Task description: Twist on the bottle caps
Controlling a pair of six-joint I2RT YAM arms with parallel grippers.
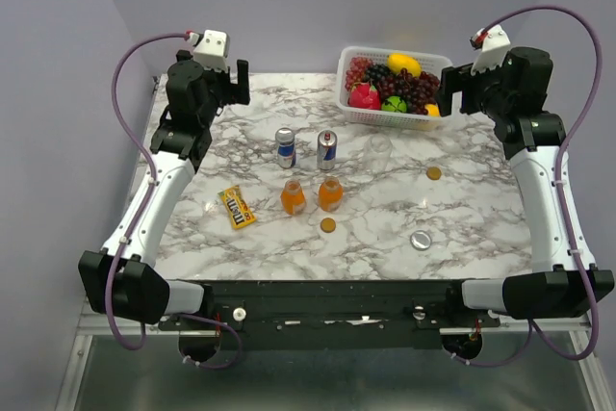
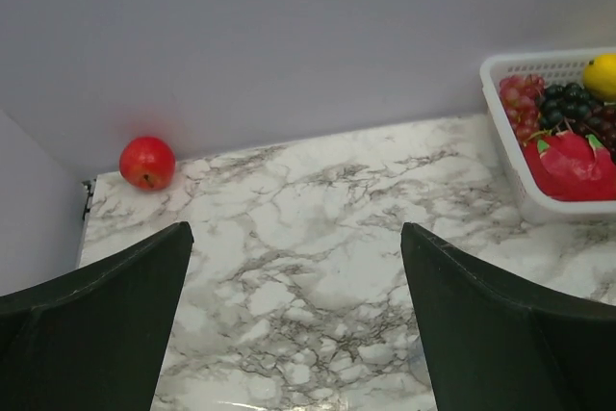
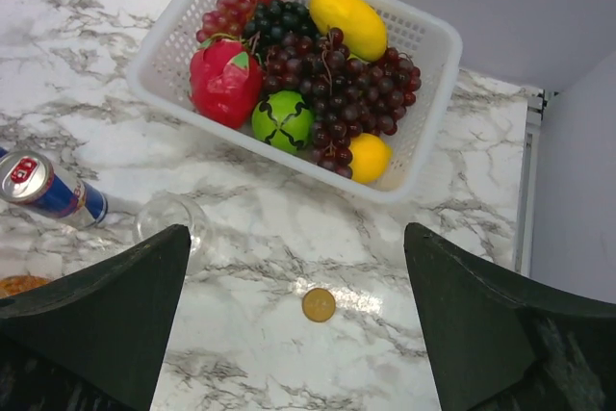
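Observation:
I will move my right gripper down and to the left in the top view next, onto the clear glass jar's rim, because the jar has its cap off.
Two stubby bottles of orange liquid (image 1: 293, 198) (image 1: 330, 193) stand uncapped mid-table. One orange-gold cap (image 1: 328, 224) lies just in front of them, another (image 1: 434, 173) to the right, also below my right wrist (image 3: 319, 304). A silver-grey lid (image 1: 421, 240) lies near the front right. The clear glass jar (image 1: 381, 146) (image 3: 171, 218) stands behind. My left gripper (image 1: 239, 82) (image 2: 295, 229) hangs open and empty over the back left. My right gripper (image 1: 447, 93) (image 3: 295, 231) is open and empty, raised beside the basket.
Two blue-and-silver cans (image 1: 285, 148) (image 1: 327, 150) stand behind the bottles. A yellow candy pack (image 1: 236, 206) lies to their left. A white basket (image 1: 349, 53) (image 3: 424, 156) of fruit sits at the back right. A red apple (image 2: 146, 162) rests in the back left corner.

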